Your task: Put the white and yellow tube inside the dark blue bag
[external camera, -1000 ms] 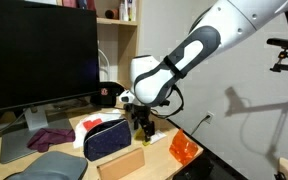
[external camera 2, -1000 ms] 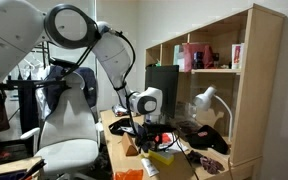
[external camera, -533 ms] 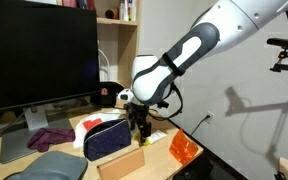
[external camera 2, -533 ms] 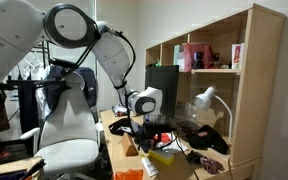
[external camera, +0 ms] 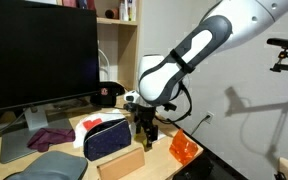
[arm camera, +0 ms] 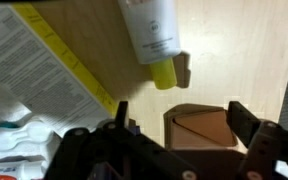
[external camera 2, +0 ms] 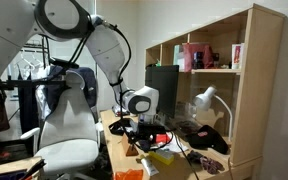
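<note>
The tube's yellow cap end [arm camera: 163,74] is next, so I will lower my gripper toward the desk and bring my open fingers around it.
In the wrist view the white and yellow tube [arm camera: 149,35] lies on the light wood desk, its yellow cap [arm camera: 164,72] pointing towards my gripper [arm camera: 181,112]. The gripper is open and empty, its fingers apart above the desk, just short of the cap. A small tan case [arm camera: 199,128] shows between the fingers. In an exterior view the dark blue bag [external camera: 106,140] stands on the desk just beside the gripper [external camera: 145,128]. The gripper also shows in an exterior view [external camera 2: 139,140], low over the desk. I can pick out the tube in one exterior view.
A printed box with a yellow side [arm camera: 54,60] and a white packet [arm camera: 9,140] lie beside the tube. A tan case [external camera: 119,162], an orange basket [external camera: 184,148], a grey pouch [external camera: 49,165], a purple cloth [external camera: 49,135] and a monitor [external camera: 39,55] surround the bag.
The arm has shifted slightly sideways, away from the monitor, with the gripper staying low over the desk. The jaws were open earlier too. Nothing on the desk has moved.
</note>
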Motion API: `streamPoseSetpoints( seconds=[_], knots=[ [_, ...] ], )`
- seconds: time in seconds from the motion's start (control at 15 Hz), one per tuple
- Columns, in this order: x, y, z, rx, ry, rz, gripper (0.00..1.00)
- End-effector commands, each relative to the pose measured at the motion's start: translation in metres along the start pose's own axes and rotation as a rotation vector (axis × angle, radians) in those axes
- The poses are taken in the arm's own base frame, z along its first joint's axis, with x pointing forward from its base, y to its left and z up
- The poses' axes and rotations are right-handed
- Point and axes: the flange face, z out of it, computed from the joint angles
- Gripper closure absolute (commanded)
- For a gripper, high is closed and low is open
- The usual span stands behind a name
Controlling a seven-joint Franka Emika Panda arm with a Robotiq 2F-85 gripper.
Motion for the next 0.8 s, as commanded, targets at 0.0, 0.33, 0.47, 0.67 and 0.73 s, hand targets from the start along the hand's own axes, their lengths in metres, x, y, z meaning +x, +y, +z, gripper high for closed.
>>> streamPoseSetpoints(
  seconds=[0.0,0.33,0.47,0.67,0.73],
  knots=[
    [-0.007,-0.009,-0.006,-0.006,-0.019,0.002,0.00],
    [-0.020,0.004,0.002,0.025,-0.025,0.013,0.00],
    [-0.023,0.006,0.006,0.035,-0.033,0.018,0.00],
    [-0.021,0.006,0.014,0.061,-0.027,-0.006,0.00],
    [-0.021,0.007,0.017,0.069,-0.029,-0.010,0.00]
  ],
)
